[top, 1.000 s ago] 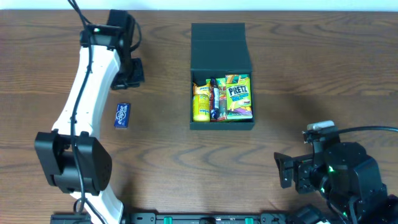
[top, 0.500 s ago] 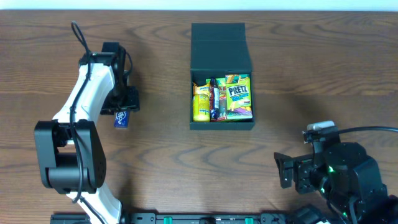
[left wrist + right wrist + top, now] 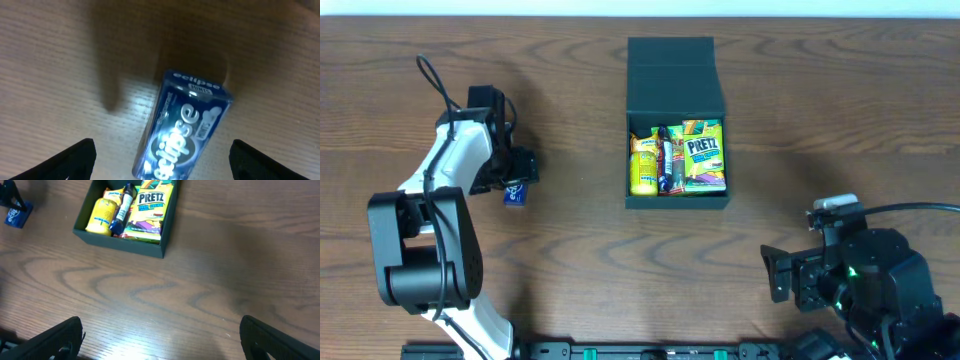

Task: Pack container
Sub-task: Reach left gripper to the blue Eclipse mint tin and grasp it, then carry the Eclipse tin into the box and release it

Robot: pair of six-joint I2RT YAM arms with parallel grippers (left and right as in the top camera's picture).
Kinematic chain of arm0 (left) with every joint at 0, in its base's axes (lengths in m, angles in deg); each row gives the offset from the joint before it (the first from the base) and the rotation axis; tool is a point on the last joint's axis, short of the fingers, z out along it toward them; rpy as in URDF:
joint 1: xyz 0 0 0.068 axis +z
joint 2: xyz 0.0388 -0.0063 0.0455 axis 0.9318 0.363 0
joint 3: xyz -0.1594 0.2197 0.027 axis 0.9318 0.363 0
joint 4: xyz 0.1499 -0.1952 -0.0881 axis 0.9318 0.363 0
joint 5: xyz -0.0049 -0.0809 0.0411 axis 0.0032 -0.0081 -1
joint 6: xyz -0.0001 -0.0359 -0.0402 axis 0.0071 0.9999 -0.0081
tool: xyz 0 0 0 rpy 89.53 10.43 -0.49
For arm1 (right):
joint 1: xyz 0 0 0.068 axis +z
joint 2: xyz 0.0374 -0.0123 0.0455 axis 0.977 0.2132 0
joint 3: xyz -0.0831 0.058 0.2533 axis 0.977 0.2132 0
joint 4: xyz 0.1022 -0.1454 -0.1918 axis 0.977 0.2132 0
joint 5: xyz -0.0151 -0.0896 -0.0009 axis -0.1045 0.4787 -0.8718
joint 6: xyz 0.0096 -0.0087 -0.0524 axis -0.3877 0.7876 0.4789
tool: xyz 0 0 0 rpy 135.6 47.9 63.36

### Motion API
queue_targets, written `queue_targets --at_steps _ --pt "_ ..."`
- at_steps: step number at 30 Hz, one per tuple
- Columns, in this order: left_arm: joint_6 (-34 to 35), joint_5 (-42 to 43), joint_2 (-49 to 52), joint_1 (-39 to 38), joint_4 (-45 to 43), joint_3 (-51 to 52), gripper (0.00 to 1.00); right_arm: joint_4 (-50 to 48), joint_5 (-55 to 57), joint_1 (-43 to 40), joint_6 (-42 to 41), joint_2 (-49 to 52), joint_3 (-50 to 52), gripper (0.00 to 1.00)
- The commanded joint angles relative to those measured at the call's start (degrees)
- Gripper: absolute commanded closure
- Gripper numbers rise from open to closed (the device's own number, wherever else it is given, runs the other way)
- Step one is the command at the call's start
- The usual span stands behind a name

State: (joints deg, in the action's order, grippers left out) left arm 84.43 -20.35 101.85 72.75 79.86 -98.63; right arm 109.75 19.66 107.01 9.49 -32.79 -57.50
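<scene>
The blue Eclipse mints tin (image 3: 515, 193) is below, between my left gripper's open fingers, so they will lower next, then close on its long sides.
The container (image 3: 677, 202), a dark square box, stands at the table's middle with its flap lid (image 3: 672, 75) folded back. Inside lie a yellow packet (image 3: 643, 168), a green Pretz box (image 3: 704, 160) and other snacks. A blue Eclipse mints tin (image 3: 515, 193) lies flat on the wood far to the left of it. My left gripper (image 3: 517, 178) hangs right over the tin, open. In the left wrist view the tin (image 3: 185, 125) lies between the two dark fingertips (image 3: 75, 157), which stand apart from it. My right gripper (image 3: 776, 275) is open over bare wood at the front right.
In the right wrist view the container (image 3: 120, 242) sits at the upper left, and the blue tin (image 3: 17, 215) shows at the far left edge. Bare wooden table surrounds the box on every side.
The left arm has drawn back from the far side and come down over the blue tin, and its jaws have spread wide. The right arm has not moved.
</scene>
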Motion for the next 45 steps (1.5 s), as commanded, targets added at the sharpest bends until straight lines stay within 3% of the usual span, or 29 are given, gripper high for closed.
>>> queue_targets --at_steps 1,6,17,23,33,40,45 --pt "-0.3 0.2 0.1 0.1 -0.7 1.3 0.13 0.1 0.4 -0.5 0.4 -0.1 -0.4 0.01" --pt "-0.3 0.9 1.2 0.1 -2.4 1.6 0.13 0.1 0.4 -0.5 0.4 -0.1 -0.4 0.01" --pt "-0.3 1.9 4.4 0.1 -3.4 1.6 0.27 0.1 0.4 -0.5 0.4 -0.1 -0.4 0.01" --pt "0.1 1.9 4.4 0.1 -3.4 1.6 0.47 0.1 0.4 -0.5 0.5 -0.1 -0.4 0.01" --pt "4.3 3.2 4.3 0.1 -3.4 0.5 0.68 0.1 0.4 -0.5 0.4 -0.1 -0.4 0.01" --pt "9.6 6.7 4.2 -1.6 0.5 -8.1 0.83 0.1 0.4 -0.5 0.5 -0.1 -0.4 0.01" --pt "15.4 6.6 4.2 -6.9 2.1 -18.1 0.94 0.1 0.4 -0.5 0.4 -0.1 -0.4 0.01"
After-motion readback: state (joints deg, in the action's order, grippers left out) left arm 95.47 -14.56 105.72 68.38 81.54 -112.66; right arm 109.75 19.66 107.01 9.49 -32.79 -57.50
